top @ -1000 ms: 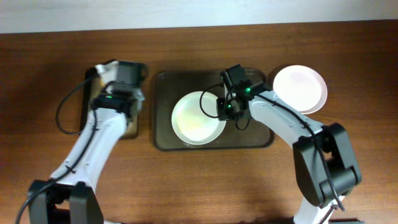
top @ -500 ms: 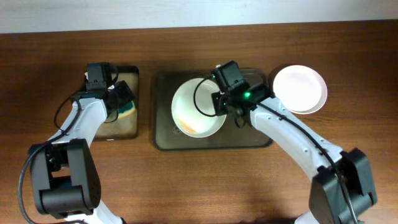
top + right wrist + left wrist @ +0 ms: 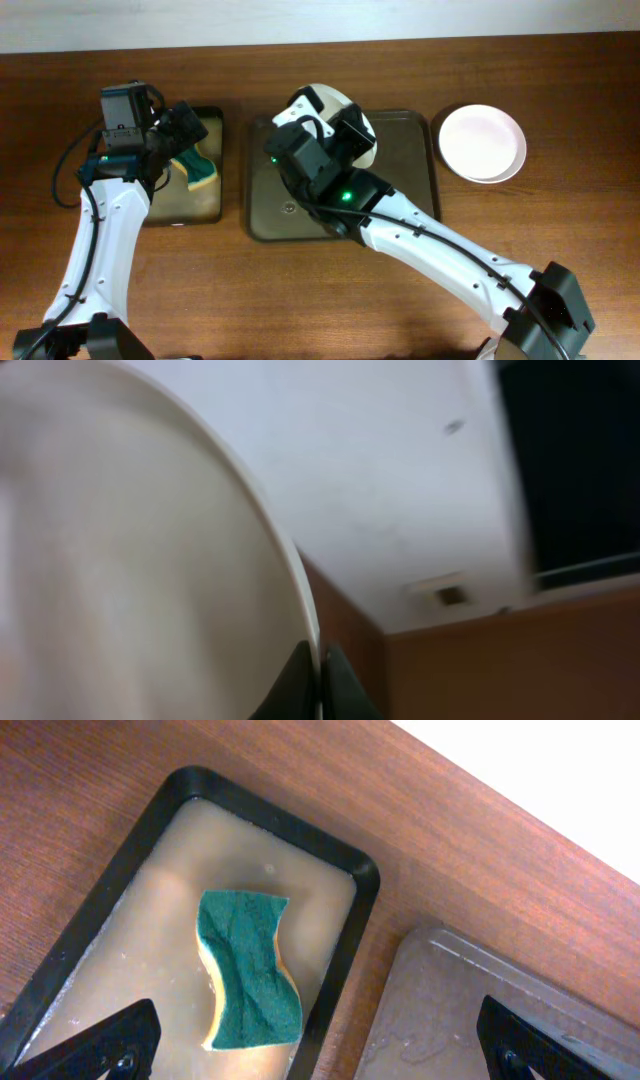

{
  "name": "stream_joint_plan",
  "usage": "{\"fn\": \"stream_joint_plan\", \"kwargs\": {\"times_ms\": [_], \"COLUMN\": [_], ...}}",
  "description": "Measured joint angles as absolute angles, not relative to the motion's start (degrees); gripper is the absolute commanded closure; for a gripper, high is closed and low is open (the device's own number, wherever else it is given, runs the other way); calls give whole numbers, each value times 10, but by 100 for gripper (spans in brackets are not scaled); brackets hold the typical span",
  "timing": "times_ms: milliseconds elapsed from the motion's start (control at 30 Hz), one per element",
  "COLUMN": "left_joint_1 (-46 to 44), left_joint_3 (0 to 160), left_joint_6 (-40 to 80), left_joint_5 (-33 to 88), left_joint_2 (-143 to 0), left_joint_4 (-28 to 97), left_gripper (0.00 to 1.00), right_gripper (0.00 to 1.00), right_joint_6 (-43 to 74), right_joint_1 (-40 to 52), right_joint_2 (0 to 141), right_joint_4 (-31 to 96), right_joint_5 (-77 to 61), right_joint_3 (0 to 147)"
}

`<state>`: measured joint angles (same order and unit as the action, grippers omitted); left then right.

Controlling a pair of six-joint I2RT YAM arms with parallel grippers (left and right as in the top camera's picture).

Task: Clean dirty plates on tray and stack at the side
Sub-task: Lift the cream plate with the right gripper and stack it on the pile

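My right gripper shifts to the right in the overhead view next and levels its plate down onto the second white plate [image 3: 482,144], since that one lies flat beside the tray.
My right gripper [image 3: 330,128] is shut on the rim of a white plate [image 3: 330,100], held up on edge above the back of the dark tray [image 3: 410,150]. The right wrist view shows the fingertips pinching that plate's [image 3: 130,560] edge at the right gripper [image 3: 320,682]. A second white plate [image 3: 482,142] lies flat on the table to the right of the tray. My left gripper [image 3: 180,145] hangs open above the green sponge [image 3: 200,170]. In the left wrist view the sponge [image 3: 248,970] lies free between the wide-apart fingers of the left gripper [image 3: 320,1055].
The sponge rests in a small black-rimmed tray [image 3: 195,205] with a tan inside, left of the big tray. In the left wrist view this small tray [image 3: 345,960] sits beside the big tray's corner [image 3: 450,1010]. Brown table surface surrounds both.
My left gripper has opened and let go of the sponge, which now lies in the small tray. My right gripper has lifted the plate off the tray and tipped it on edge.
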<state>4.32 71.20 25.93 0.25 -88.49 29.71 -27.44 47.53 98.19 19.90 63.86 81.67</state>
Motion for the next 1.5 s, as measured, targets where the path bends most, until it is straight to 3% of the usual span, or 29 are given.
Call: {"fn": "stream_joint_plan", "kwargs": {"times_ms": [167, 267, 467, 600, 733, 833, 900, 1033, 1233, 1433, 1500], "left_joint_1": [43, 43, 43, 43, 43, 43, 43, 43, 43, 43, 43], "left_joint_3": [712, 712, 712, 712, 712, 712, 712, 712, 712, 712, 712], "left_joint_6": [259, 260, 260, 259, 259, 259, 259, 260, 260, 260, 259], "left_joint_5": [3, 3, 3, 3, 3, 3, 3, 3, 3, 3, 3], "left_joint_2": [-885, -885, -885, -885, -885, -885, -885, -885, -885, -885, -885], "left_joint_4": [297, 297, 298, 298, 297, 298, 297, 298, 297, 298, 298], "left_gripper": [1, 1, 1, 1, 0, 1, 1, 1, 1, 0, 1], "right_gripper": [96, 96, 96, 96, 96, 96, 96, 96, 96, 96, 96], "right_joint_6": [-429, -448, -394, -378, -377, -314, -268, -89, 136, 209, 216], "right_joint_1": [489, 489, 482, 481, 481, 473, 453, 349, 47, -174, -199], "right_joint_2": [982, 982, 982, 989, 990, 992, 990, 987, 976, 979, 991], "right_joint_4": [91, 85, 184, 145, 255, 233, 298, 396, 439, 435, 424], "right_joint_5": [714, 734, 693, 723, 662, 671, 627, 500, 204, 26, 5], "right_joint_3": [816, 816, 810, 805, 804, 804, 805, 806, 809, 807, 806]}}
